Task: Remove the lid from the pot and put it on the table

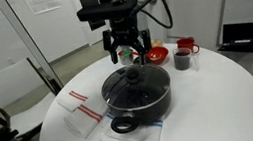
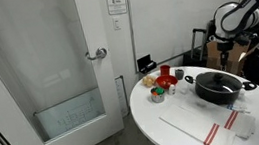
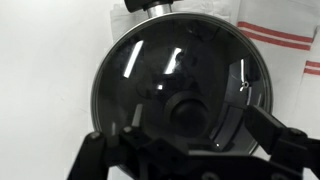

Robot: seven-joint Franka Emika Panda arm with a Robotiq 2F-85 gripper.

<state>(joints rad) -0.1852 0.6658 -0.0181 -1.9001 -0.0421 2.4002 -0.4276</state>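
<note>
Next, my gripper will move outward and down to bring its open fingers around the lid's black knob (image 1: 133,75) (image 3: 187,112), since the knob still sits below and ahead of their gap.
The black pot (image 1: 139,101) stands near the middle of the round white table (image 1: 223,107), with the glass lid (image 1: 133,80) on it. Both also show in an exterior view, the pot (image 2: 219,91) under its lid (image 2: 214,78). My gripper (image 1: 126,52) hangs open and empty a little above the lid's black knob. In the wrist view the lid (image 3: 150,60) fills the middle of the picture and its knob (image 3: 185,103) lies just ahead of the gap between my spread fingers (image 3: 190,150). The fingers touch nothing.
A red bowl (image 1: 156,54), a small dark cup (image 1: 182,61) and a red mug (image 1: 186,44) stand behind the pot. A white towel with red stripes (image 1: 80,114) lies beside the pot, and also shows in the wrist view (image 3: 285,40). A glass door (image 2: 59,72) stands off the table.
</note>
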